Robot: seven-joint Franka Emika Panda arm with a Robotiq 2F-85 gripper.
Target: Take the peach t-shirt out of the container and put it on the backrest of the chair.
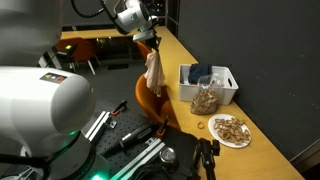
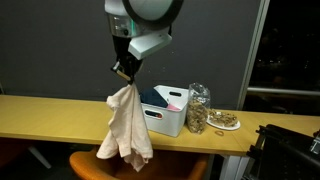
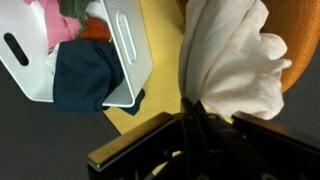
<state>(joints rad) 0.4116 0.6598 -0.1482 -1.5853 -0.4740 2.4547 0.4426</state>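
Note:
The shirt's lower end hangs at the orange chair's backrest (image 1: 149,103) (image 3: 290,35), so my gripper should move away from the yellow table and down across the backrest to release the shirt's top.
My gripper (image 2: 124,70) is shut on the top of the pale peach t-shirt (image 2: 126,125), which hangs down from it in both exterior views (image 1: 153,72). The shirt's lower end hangs at the orange chair's backrest (image 2: 100,158), also seen from the side (image 1: 150,100); I cannot tell whether it touches. In the wrist view the shirt (image 3: 235,60) bunches in front of my shut fingers (image 3: 195,108) with the orange chair (image 3: 295,40) behind it. The white container (image 2: 168,110) stands on the yellow table beside the shirt, with other clothes in it (image 3: 80,70).
A clear plastic bag of tan rubber bands (image 2: 198,108) and a plate of them (image 2: 222,122) stand next to the container on the yellow table (image 2: 50,112). Black equipment (image 1: 150,155) sits beside the chair. The wall is dark behind the table.

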